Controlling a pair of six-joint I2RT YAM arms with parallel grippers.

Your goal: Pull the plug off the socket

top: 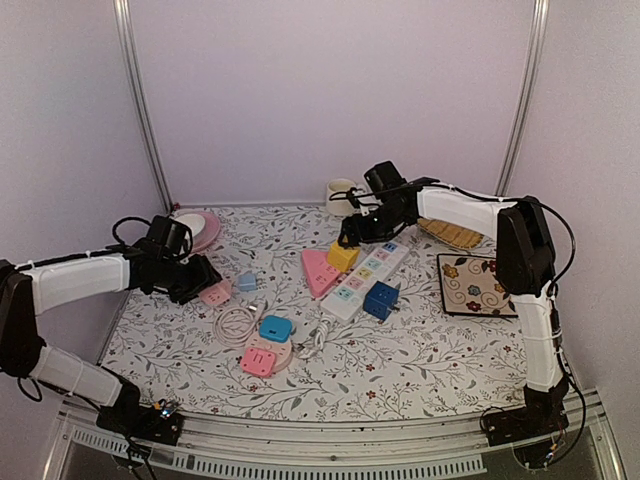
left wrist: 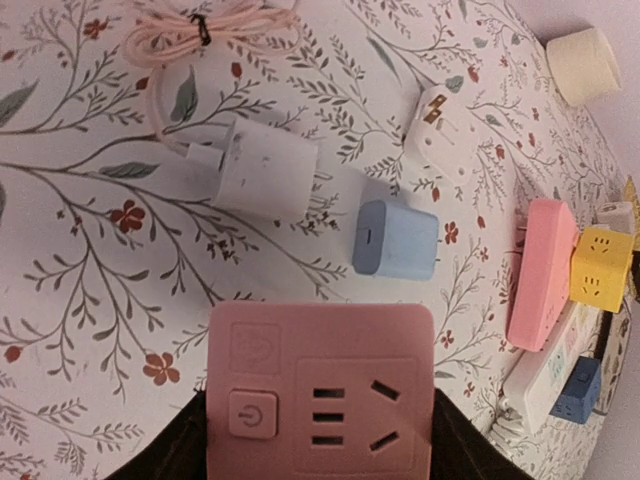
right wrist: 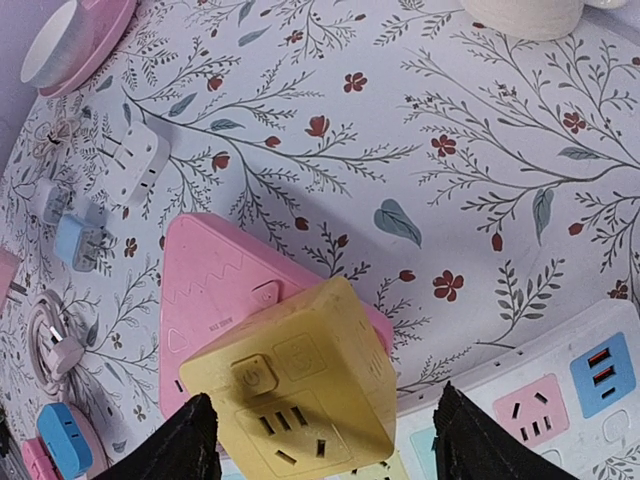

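Note:
The pink cube socket will next be pulled back by my left gripper, away from the power strip [top: 370, 270]. Then my left gripper will lower it onto the bare cloth to open.
A yellow cube plug [right wrist: 320, 385] with a power button sits tilted beside the middle of the white power strip [right wrist: 560, 390], partly over a pink triangular socket block [right wrist: 215, 290]. My right gripper [right wrist: 322, 400] straddles the cube, open, with a gap on each side. From above, the right gripper [top: 355, 238] hangs over the yellow cube [top: 342, 257] and the strip [top: 370, 270]. Whether the cube is still seated in the socket block is hidden. My left gripper [left wrist: 320, 400] is shut on a pink cube socket [left wrist: 320, 395], low at the table's left [top: 215, 293].
A blue charger [left wrist: 397, 240] and a white charger [left wrist: 262, 170] with a coiled pink cable [left wrist: 210, 25] lie ahead of the left gripper. A blue cube [top: 381, 298] sits beside the strip. A pink-and-blue round socket [top: 268, 345], mug [top: 341, 195], pink plate [top: 200, 228] and patterned mat [top: 475, 285] surround them.

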